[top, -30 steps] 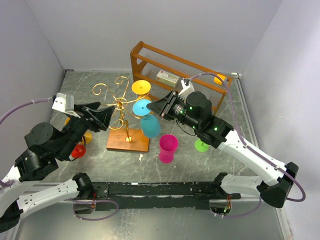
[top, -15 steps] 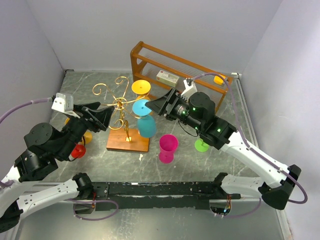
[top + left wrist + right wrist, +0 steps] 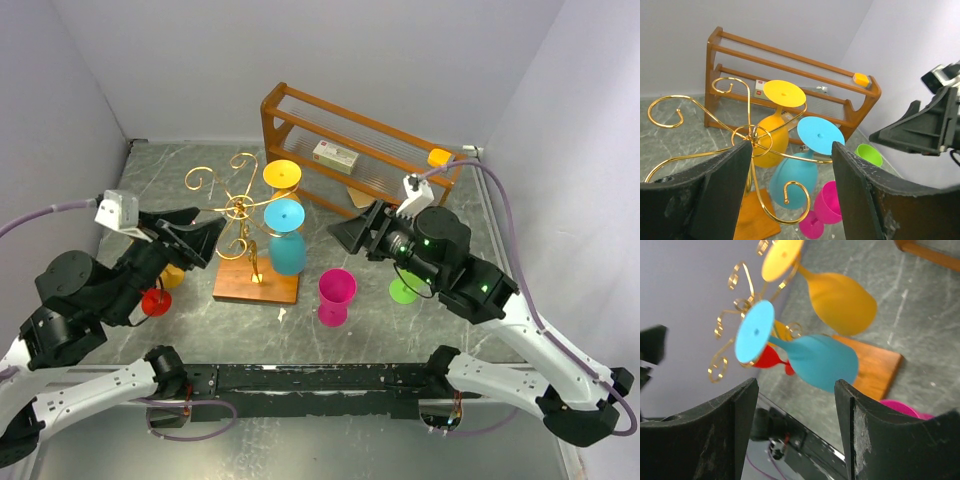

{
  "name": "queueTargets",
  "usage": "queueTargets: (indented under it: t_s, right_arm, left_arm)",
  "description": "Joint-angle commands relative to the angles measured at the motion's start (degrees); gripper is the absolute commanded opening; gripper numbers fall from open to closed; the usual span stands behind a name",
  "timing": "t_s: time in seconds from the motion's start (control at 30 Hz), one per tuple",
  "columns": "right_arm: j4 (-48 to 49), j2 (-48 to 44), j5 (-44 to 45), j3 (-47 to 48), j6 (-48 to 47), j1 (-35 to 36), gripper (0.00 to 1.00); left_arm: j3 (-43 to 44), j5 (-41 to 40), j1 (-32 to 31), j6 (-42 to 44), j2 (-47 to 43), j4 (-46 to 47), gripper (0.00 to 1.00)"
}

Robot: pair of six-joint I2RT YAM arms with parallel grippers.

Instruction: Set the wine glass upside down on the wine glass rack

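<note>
I will next move my right gripper down and back with its fingers tilting downward, onto the upright pink glass at the rim's side away from the rack (image 3: 240, 207).
The blue wine glass (image 3: 287, 252) hangs upside down, its foot (image 3: 284, 214) caught in a scroll arm of the gold wine glass rack (image 3: 240, 207). From the left wrist its bowl (image 3: 792, 181) shows below the arm. Beside it a yellow glass (image 3: 282, 174) hangs the same way. My right gripper (image 3: 350, 235) is open and empty, apart from the blue glass (image 3: 822, 362) on its left. My left gripper (image 3: 205, 233) is open too, just left of the rack (image 3: 754, 134), holding nothing.
A pink glass (image 3: 336, 295) stands upright to the right of the rack's wooden base (image 3: 256, 283), and a green glass (image 3: 404, 290) lies under my right arm. A red glass (image 3: 155, 302) sits under the left arm. The brown wooden shelf (image 3: 360, 150) stands behind.
My right gripper has opened, let go of the blue glass and drawn back to the right. The glass has swung down to hang straight. The left arm barely moved.
</note>
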Motion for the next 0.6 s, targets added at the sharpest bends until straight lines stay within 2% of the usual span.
queueTargets:
  t_s: [0.0,0.23,0.37,0.57]
  right_arm:
    - [-11.9,-0.1,-2.3,0.9,-7.0,0.0,0.63]
    - [-19.7,0.6,-1.4,2.6,-13.3,0.0,0.65]
    - [-19.7,0.8,-4.4,0.0,-16.9,0.1,0.72]
    - [-20.7,3.4,-3.5,-3.7,-17.6,0.1,0.74]
  left_arm:
    - [0.7,1.7,-0.2,0.7,-2.4,1.1,0.76]
    - [1.6,1.3,-0.2,0.0,-1.3,-1.0,0.80]
    - [2.0,0.6,-0.2,0.0,-1.1,-1.3,0.81]
    - [1.7,0.4,-0.2,0.1,-0.8,-0.4,0.82]
